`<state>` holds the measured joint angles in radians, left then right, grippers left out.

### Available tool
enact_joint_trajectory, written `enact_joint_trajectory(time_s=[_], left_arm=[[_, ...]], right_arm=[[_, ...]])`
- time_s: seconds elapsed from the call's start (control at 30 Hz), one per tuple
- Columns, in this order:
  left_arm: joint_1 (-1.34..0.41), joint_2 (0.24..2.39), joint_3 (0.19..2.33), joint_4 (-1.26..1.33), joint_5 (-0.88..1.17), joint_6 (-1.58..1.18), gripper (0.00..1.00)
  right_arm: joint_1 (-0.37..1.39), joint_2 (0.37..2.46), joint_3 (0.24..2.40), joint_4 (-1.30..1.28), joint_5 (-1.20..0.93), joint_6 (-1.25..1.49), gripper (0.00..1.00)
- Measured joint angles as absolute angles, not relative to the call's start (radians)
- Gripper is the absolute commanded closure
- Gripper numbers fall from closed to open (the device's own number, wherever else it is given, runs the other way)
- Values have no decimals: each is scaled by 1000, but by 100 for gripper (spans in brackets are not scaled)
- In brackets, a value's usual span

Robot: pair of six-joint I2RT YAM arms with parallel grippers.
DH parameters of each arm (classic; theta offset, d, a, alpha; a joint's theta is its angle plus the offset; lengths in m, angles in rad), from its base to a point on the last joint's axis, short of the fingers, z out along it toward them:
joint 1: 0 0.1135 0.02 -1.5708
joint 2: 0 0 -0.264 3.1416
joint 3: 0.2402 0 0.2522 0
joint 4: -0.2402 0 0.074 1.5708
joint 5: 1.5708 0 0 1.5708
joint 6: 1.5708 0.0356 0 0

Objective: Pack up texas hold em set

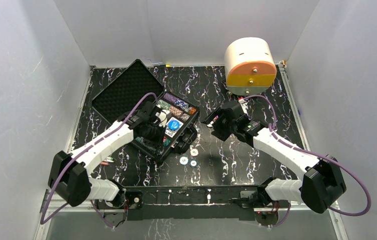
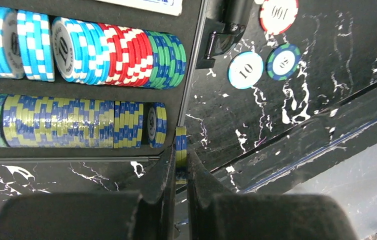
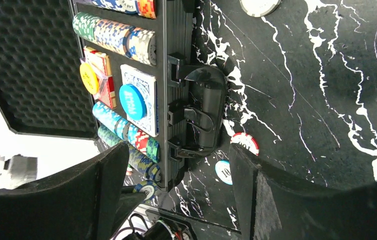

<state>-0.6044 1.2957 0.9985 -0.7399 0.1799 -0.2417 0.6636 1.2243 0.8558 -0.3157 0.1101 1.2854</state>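
The left gripper carries the chip over the case's rim next, toward the lower row and down into the gap at the row's end.
The texas hold em set's black case [image 1: 176,142] lies open left of centre, its foam lid [image 1: 124,90] laid back. Rows of chips [image 2: 81,122], a blue disc [image 3: 132,101], a yellow disc [image 3: 89,78] and card decks [image 3: 144,87] fill it. My left gripper [image 2: 181,159] is shut on a yellow-and-blue chip [image 2: 181,142] held on edge at the case's right rim, beside the lower row. My right gripper [image 3: 176,200] stands open above the table to the right of the case's latch [image 3: 201,117], holding nothing. Loose chips [image 1: 193,163] lie in front of the case.
A white-and-orange drawer box [image 1: 250,62] stands at the back right. Red and green pens [image 1: 107,161] lie under the left arm. On the table sit a light-blue 10 chip [image 2: 245,70], a green-blue chip [image 2: 283,61] and a red 100 chip [image 2: 278,14].
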Motion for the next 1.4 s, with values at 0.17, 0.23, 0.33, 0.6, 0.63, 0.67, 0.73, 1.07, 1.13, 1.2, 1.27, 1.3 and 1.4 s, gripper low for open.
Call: enact_joint_trajectory(time_s=[0.17, 0.23, 0.33, 0.6, 0.63, 0.67, 0.73, 1.07, 1.13, 1.2, 1.27, 1.3, 1.4], left_arm=[[-604, 1362, 1007, -763, 179, -212, 100], [-604, 1369, 1010, -768, 163, -204, 100], [-604, 1369, 1016, -772, 130, -194, 100], [-604, 1397, 1032, -773, 96, -183, 89], [-605, 1403, 1032, -773, 96, -182, 89], [-605, 1409, 1032, -773, 96, -181, 88], [-605, 1420, 1032, -773, 96, -182, 83], [-606, 1423, 1033, -775, 90, -183, 78], [-606, 1423, 1036, -776, 89, -183, 79], [-606, 1422, 1041, -776, 88, -183, 78], [-606, 1419, 1053, -778, 88, -184, 74], [-606, 1414, 1060, -778, 87, -184, 72], [-606, 1384, 1081, -772, 72, -192, 65]], right_arm=[[656, 1239, 856, -317, 100, 1279, 20], [654, 1245, 856, -317, 95, 1279, 20], [654, 1255, 856, -317, 87, 1278, 20], [649, 1265, 856, -316, 67, 1278, 20], [647, 1265, 856, -316, 65, 1278, 20], [646, 1265, 856, -316, 64, 1278, 20], [641, 1265, 856, -316, 60, 1278, 20], [627, 1265, 854, -316, 60, 1278, 21], [627, 1265, 854, -316, 59, 1276, 21], [627, 1265, 854, -315, 54, 1266, 22], [627, 1267, 855, -315, 46, 1241, 22], [628, 1272, 855, -315, 41, 1224, 23], [630, 1311, 869, -318, 20, 1173, 23]])
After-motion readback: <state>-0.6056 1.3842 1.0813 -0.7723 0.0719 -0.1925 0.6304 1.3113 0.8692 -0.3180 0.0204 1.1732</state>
